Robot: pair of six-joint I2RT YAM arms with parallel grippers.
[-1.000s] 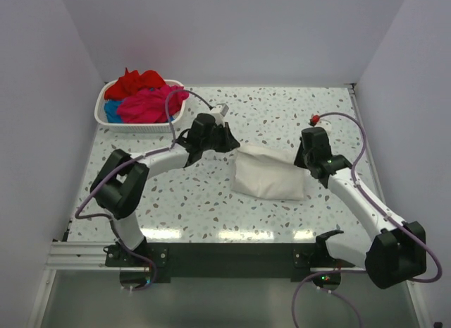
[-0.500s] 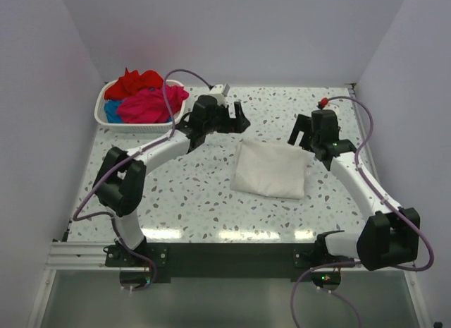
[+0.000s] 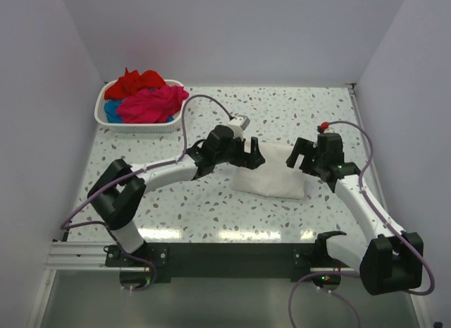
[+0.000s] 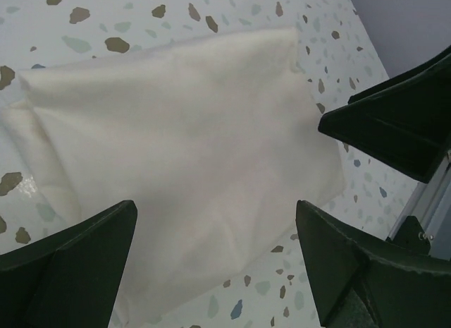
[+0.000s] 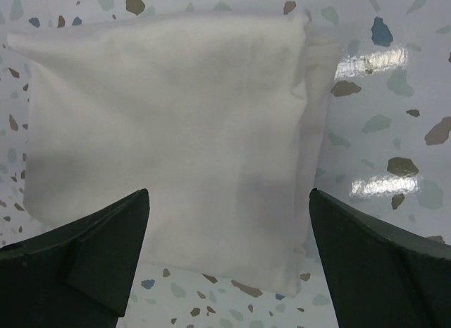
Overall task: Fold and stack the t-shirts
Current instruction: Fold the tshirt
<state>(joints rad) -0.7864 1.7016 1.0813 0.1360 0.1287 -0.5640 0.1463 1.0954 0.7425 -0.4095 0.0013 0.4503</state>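
Observation:
I need to lower my right gripper next onto the white t-shirt's side edge (image 3: 301, 178) (image 5: 225, 268) nearest its arm, because that edge shows between the spread, empty fingers.
A white t-shirt (image 3: 271, 174) lies folded into a flat rectangle on the speckled table (image 3: 176, 194), no print showing. My left gripper (image 3: 252, 156) hovers at its far left corner, open, and the left wrist view has the folded cloth (image 4: 176, 137) below spread, bare fingers (image 4: 77, 264). My right gripper (image 3: 303, 157) hovers at the far right corner, open too, with the shirt (image 5: 169, 130) under it and nothing held. More t-shirts, red (image 3: 137, 82), magenta-pink (image 3: 151, 104) and blue (image 3: 111, 111), lie heaped in the basket.
The white slatted basket (image 3: 134, 123) stands at the table's far left corner. White walls close in the table on three sides. A metal rail (image 3: 84, 254) runs along the near edge by the arm bases.
Both grippers opened, letting go of the white shirt. They lifted toward the back, then came forward again to hover over the shirt's far corners.

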